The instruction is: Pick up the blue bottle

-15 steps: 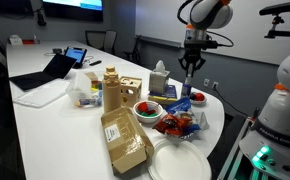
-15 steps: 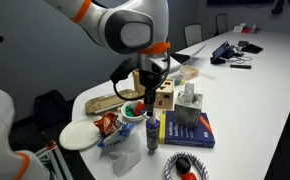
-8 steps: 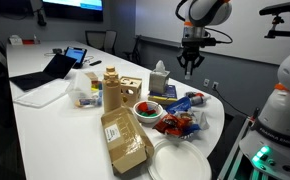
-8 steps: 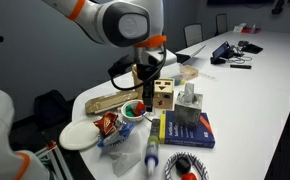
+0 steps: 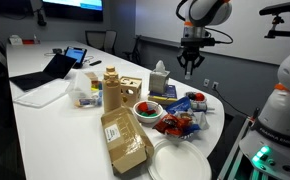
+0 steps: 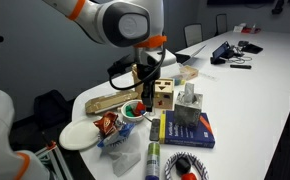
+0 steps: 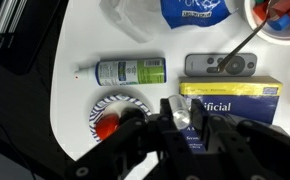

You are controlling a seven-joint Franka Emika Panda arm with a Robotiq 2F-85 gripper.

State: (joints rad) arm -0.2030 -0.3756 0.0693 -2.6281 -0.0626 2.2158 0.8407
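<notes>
My gripper holds the small clear tube high above the table. Next, it should move down onto the bare gap between the green-labelled bottle and the book (image 7: 237,100) and let go of the clear tube.
In the wrist view the clear tube (image 7: 182,112) shows as a small translucent pale cylinder pinched between my two dark fingers. My gripper (image 7: 184,117) is shut on it, and it hangs above the edge of a blue-and-yellow book (image 7: 237,100). In both exterior views the gripper (image 5: 191,68) (image 6: 145,88) is raised well above the cluttered end of the white table (image 5: 45,115). The clear tube shows as a small translucent cylinder between the fingers in those views.
Below lie a green-labelled bottle (image 7: 130,71) on its side, a grey remote (image 7: 220,65), a striped round dish (image 7: 110,115) and a blue packet (image 7: 195,10). A tissue box (image 5: 160,80), a tall tan bottle (image 5: 111,88), a white bowl (image 5: 147,108) and white plates (image 5: 180,160) crowd the table end.
The gripper rose slightly and has held still for the last half second. A bottle that stood upright by the book now lies flat.
</notes>
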